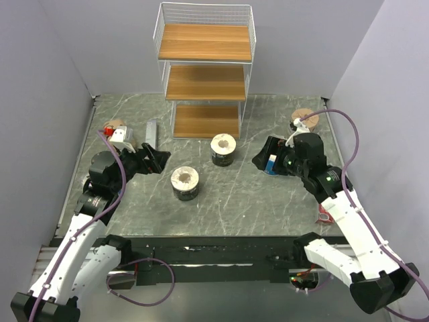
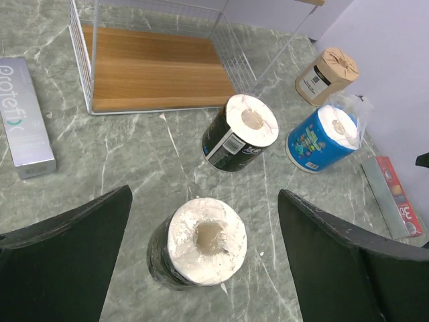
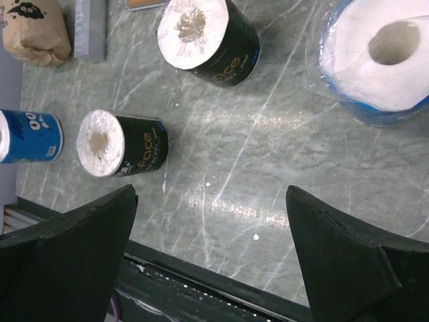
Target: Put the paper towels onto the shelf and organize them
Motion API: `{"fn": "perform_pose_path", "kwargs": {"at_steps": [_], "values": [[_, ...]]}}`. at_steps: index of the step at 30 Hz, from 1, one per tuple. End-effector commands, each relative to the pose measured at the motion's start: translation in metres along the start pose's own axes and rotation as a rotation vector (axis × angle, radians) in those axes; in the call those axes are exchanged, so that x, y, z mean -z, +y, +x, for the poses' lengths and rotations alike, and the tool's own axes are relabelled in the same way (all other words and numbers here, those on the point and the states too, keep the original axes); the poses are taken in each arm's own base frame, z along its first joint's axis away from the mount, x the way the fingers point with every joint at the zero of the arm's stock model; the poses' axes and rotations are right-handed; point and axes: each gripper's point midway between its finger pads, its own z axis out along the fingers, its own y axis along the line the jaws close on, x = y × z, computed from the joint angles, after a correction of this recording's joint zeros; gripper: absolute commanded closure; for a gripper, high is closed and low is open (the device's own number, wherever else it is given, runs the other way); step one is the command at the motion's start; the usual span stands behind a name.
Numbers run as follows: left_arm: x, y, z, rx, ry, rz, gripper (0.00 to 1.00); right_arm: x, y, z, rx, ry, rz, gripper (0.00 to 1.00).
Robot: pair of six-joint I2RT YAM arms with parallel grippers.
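I should next turn and lower my right gripper onto the blue-and-white roll's white ring (image 3: 421, 67), since the roll stands below it, to its right in the top view.
The shelf (image 1: 205, 67) stands at the back, its three boards bare. Two black paper towels stand on end mid-table: one (image 1: 185, 184) just right of my left gripper (image 1: 155, 161), the other (image 1: 223, 149) before the shelf. In the left wrist view the near black roll (image 2: 204, 245) sits low between the wide-open fingers of the left gripper (image 2: 204, 194), untouched. My right gripper (image 1: 265, 155) hovers open beside a blue-and-white roll (image 1: 271, 163). In the right wrist view this roll (image 3: 379, 60) lies beyond the right gripper (image 3: 212, 190). Tan rolls sit back right (image 1: 305, 119) and back left (image 1: 115, 126).
A flat grey bar (image 1: 151, 132) lies left of the shelf's foot. A small red packet (image 1: 326, 215) lies by the right arm. A second blue roll (image 3: 30, 136) shows at the left edge of the right wrist view. Grey walls close the table's sides.
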Motion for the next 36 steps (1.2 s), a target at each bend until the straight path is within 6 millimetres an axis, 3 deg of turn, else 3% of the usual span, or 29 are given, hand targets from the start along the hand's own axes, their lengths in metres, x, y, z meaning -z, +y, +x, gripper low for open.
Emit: {"fn": "perform_pose_path", "kwargs": {"at_steps": [1, 7, 12, 17, 18, 20, 21, 23, 25, 28, 36], "values": [[0.005, -0.010, -0.024, -0.025, -0.068, 0.017, 0.04, 0.014, 0.007, -0.023, -0.010, -0.100, -0.001, 0.00], [0.006, -0.011, -0.025, -0.025, -0.071, 0.025, 0.04, 0.014, -0.004, -0.025, -0.062, -0.128, 0.059, 0.00], [0.005, -0.007, -0.025, -0.021, -0.069, 0.001, 0.04, 0.010, -0.013, -0.042, -0.104, -0.198, 0.128, 0.01], [0.006, -0.008, -0.026, -0.022, -0.073, 0.002, 0.04, -0.011, -0.025, -0.064, -0.086, -0.183, 0.245, 0.01], [0.007, -0.009, -0.028, -0.023, -0.077, 0.006, 0.04, -0.022, -0.035, -0.061, -0.094, -0.141, 0.293, 0.02], [0.007, -0.009, -0.027, -0.023, -0.078, 0.009, 0.04, -0.031, -0.038, -0.068, -0.085, -0.133, 0.301, 0.06], [0.008, -0.010, -0.028, -0.024, -0.080, 0.012, 0.04, -0.045, -0.040, -0.064, -0.086, -0.089, 0.294, 0.09], [0.009, -0.011, -0.029, -0.025, -0.084, 0.014, 0.04, -0.051, -0.057, -0.067, -0.123, -0.060, 0.337, 0.18], [0.010, -0.012, -0.029, -0.028, -0.086, 0.020, 0.04, -0.059, -0.078, -0.068, -0.154, -0.046, 0.379, 0.21], [0.013, -0.014, -0.031, -0.032, -0.095, 0.026, 0.03, -0.067, -0.098, -0.063, -0.204, -0.029, 0.390, 0.24], [0.015, -0.023, -0.032, -0.038, -0.095, 0.071, 0.04, -0.061, -0.143, -0.065, -0.250, -0.027, 0.496, 0.24]]}}
